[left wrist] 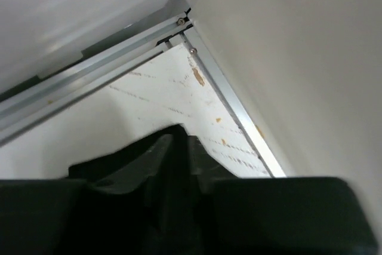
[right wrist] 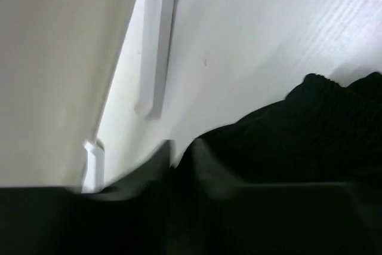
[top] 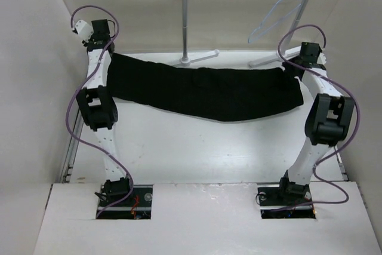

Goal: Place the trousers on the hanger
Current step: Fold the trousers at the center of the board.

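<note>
My left gripper next needs to lower and move back along the trousers' end to its nearer part.
The black trousers (top: 209,91) lie stretched sideways across the far half of the white table (top: 197,153). Their left end reaches my left gripper (top: 109,55) and their right end reaches my right gripper (top: 296,67). In the left wrist view the left gripper (left wrist: 181,138) has its jaws a narrow slit apart with only darkness between them. In the right wrist view the right gripper (right wrist: 182,144) is slightly open, and a sliver of table shows between its tips. The trousers (right wrist: 310,123) bunch just to its right. The pale hanger (top: 277,13) hangs from the rack rail at the back right, above the right gripper.
The white garment rack (top: 186,16) stands at the back, and one of its feet (right wrist: 154,40) lies close ahead of the right gripper. Beige walls enclose the table on the left and right. An aluminium edge rail (left wrist: 221,88) runs along the corner by the left gripper.
</note>
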`<state>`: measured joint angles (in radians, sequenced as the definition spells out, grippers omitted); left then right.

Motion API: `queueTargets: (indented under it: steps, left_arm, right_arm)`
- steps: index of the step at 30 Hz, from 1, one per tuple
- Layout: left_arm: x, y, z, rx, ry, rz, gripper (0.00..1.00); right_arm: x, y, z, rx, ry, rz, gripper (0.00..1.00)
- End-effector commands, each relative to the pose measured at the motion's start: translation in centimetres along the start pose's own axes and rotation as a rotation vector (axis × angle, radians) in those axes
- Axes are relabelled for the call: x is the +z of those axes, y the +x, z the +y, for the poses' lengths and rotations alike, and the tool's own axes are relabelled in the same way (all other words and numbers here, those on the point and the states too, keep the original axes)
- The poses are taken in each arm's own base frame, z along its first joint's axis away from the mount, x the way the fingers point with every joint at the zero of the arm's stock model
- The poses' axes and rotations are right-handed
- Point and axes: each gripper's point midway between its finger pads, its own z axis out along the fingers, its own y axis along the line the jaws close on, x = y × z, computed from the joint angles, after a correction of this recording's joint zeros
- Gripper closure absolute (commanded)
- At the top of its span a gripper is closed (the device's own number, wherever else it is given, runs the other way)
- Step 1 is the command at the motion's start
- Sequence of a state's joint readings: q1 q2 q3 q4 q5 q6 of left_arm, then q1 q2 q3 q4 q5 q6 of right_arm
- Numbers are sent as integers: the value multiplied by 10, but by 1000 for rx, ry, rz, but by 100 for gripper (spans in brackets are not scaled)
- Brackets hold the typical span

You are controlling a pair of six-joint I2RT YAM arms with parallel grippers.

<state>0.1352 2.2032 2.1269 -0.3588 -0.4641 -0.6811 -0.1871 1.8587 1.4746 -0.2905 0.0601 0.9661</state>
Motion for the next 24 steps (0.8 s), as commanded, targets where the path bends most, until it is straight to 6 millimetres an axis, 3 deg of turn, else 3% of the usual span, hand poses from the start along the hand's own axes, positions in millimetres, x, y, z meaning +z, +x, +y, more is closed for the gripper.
queueTargets:
  steps: [1,3,4,6,8,9,11,13,15,16,18,22,24]
  left_arm:
    - [8,-38,-10,22,5,-84,76]
    - [14,-36,-1,30,-18,-63,53]
    - [12,-38,5,26,-27,-58,45]
    - [-2,-48,17,20,-37,-59,36]
    - [-25,-48,36,18,-53,-46,34]
    - [-35,-41,50,14,-63,-33,34]
    - [-58,-9,80,-6,-65,20,35]
    - [-77,35,112,-43,-66,105,36]
    - [-93,79,141,-108,-73,198,35]
    - [-98,95,153,-154,-70,231,35]
    - [-99,107,168,-274,-31,251,37]
    - [-87,103,176,-467,45,268,47]
    - [-80,101,171,-495,83,269,43]
  right_arm:
    - [9,-16,30,-16,-23,-46,61]
    - [10,-15,38,-40,-36,-49,36]
    - [7,-16,41,-55,-42,-56,28]
    - [-7,-15,46,-78,-60,-60,23]
    - [-28,-15,46,-88,-77,-78,23]
    - [-40,-13,46,-100,-94,-91,25]
    - [-63,0,40,-114,-135,-98,40]
    - [-83,19,29,-117,-157,-80,70]
    - [-97,42,11,-122,-155,-48,86]
    - [-102,54,1,-128,-148,-35,87]
    - [-108,73,-21,-145,-136,-4,87]
    - [-121,95,-45,-169,-158,55,80]
    - [-123,105,-51,-194,-175,84,72]
